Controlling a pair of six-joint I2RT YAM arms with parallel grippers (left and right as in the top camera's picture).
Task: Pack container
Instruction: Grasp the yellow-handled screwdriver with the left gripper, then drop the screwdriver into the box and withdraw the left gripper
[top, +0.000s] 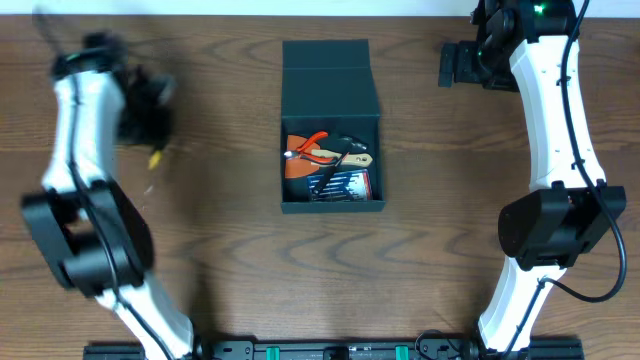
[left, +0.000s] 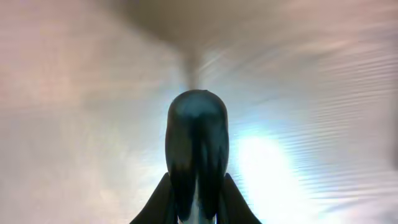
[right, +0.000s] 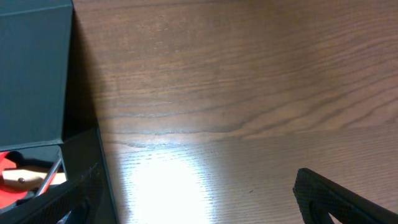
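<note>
My left gripper swings across to the container (top: 330, 90) next, turning, then lowers the dark handle inside along the lid side, since the flap lid stands open.
The dark teal-green container (top: 330, 90) stands at mid-table with its flap lid open toward the back. Inside lie orange-handled pliers (top: 308, 147) and other small tools. It also shows at the left edge of the right wrist view (right: 37, 74). My left gripper (top: 148, 112) is far left of the container and blurred. In the left wrist view it (left: 196, 183) is shut on a dark rounded tool handle (left: 196, 130). A small yellow tip (top: 155, 157) shows below it in the overhead view. My right gripper (top: 455, 65) is open and empty to the right of the lid, with its fingers spread wide (right: 193, 208).
The wooden table (top: 450, 230) surrounds the container. The two arm bases stand at the front left (top: 80, 240) and front right (top: 555, 230). A black rail (top: 330, 350) runs along the front edge.
</note>
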